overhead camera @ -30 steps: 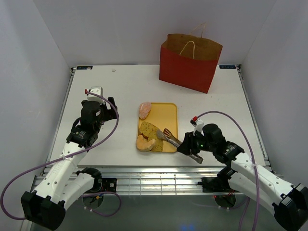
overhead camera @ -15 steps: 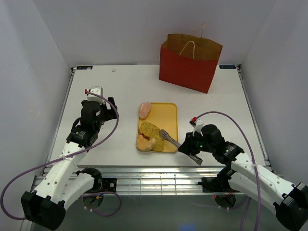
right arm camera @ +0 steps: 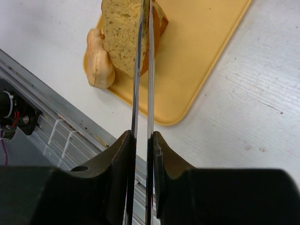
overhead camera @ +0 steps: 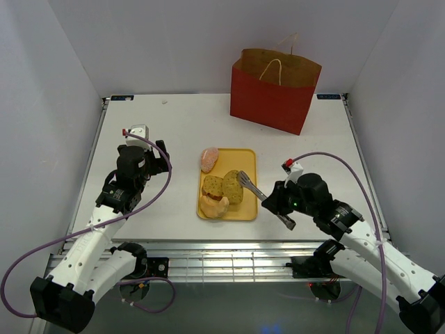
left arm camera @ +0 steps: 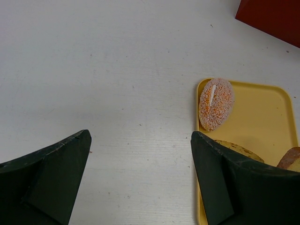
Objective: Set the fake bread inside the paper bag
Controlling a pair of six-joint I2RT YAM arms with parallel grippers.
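Observation:
Next, my right gripper moves up and outward and releases the bread slice (overhead camera: 232, 186) inside, since the bag's opening (overhead camera: 279, 68) lies outward atop the bag's tall red sides.
My right gripper (overhead camera: 279, 206) is shut on the handles of long metal tongs (overhead camera: 259, 195), seen edge-on in the right wrist view (right arm camera: 143, 70). The tong tips pinch a yellow speckled bread slice (overhead camera: 232, 186) and hold it on edge over the yellow tray (overhead camera: 245, 161); the slice (right arm camera: 123, 37) also shows from the wrist. A second slice (overhead camera: 213, 186), a pale orange bun (overhead camera: 211, 206) and a pinkish roll (overhead camera: 209, 159) lie on the tray. The red paper bag (overhead camera: 271, 101) stands open at the back. My left gripper (overhead camera: 161, 158) is open and empty over bare table left of the tray.
The table's front edge and metal rail (right arm camera: 42, 122) lie just below the tray. In the left wrist view the roll (left arm camera: 215, 103) and tray rim (left arm camera: 262, 117) sit to the right, with the bag's bottom corner (left arm camera: 276, 18) at the top right.
The tongs have closed on a speckled slice and tipped it up off the tray. My right arm has risen and shifted slightly right. The left arm has not moved.

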